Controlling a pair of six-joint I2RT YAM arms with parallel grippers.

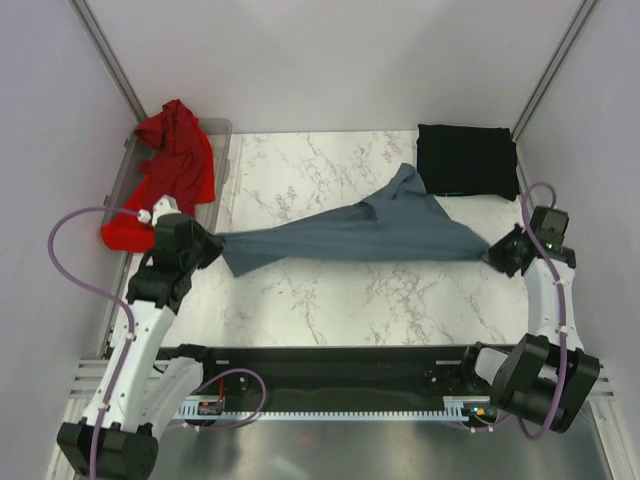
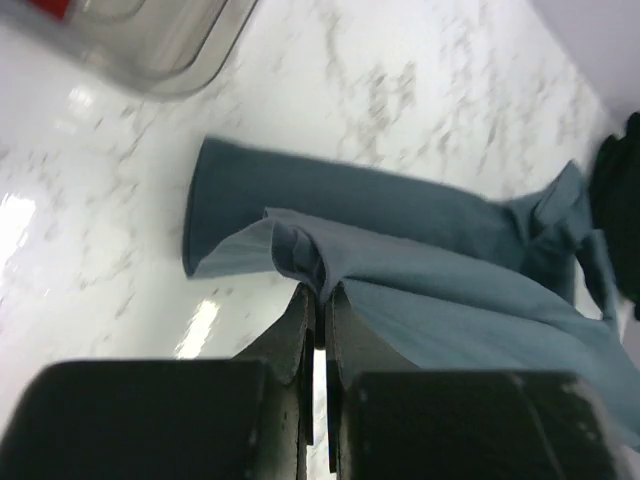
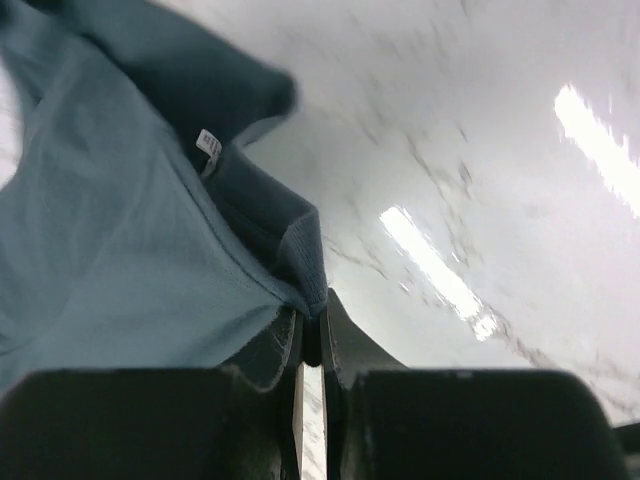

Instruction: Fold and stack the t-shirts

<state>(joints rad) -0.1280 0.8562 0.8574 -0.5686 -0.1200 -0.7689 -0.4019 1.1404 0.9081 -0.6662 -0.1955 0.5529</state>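
The t-shirt's far part is bunched, so my right gripper should move back and down to the bare marble near the black bar (image 1: 464, 302) and release the t-shirt's ribbed edge.
The slate blue-grey t-shirt (image 1: 370, 232) is stretched across the marble table between my two grippers. My left gripper (image 1: 214, 243) is shut on its left end, seen in the left wrist view (image 2: 322, 296) pinching a fold of the cloth (image 2: 420, 290). My right gripper (image 1: 492, 252) is shut on its right end, seen in the right wrist view (image 3: 312, 320) gripping the ribbed edge (image 3: 120, 240). The black t-shirt (image 1: 466, 160) lies folded at the back right. The bright red t-shirt (image 1: 170, 170) hangs crumpled over the bin at the back left.
A clear plastic bin (image 1: 222, 150) stands at the table's left edge, its corner showing in the left wrist view (image 2: 160, 50). Grey walls close in the back and sides. A black rail (image 1: 320, 365) runs along the near edge.
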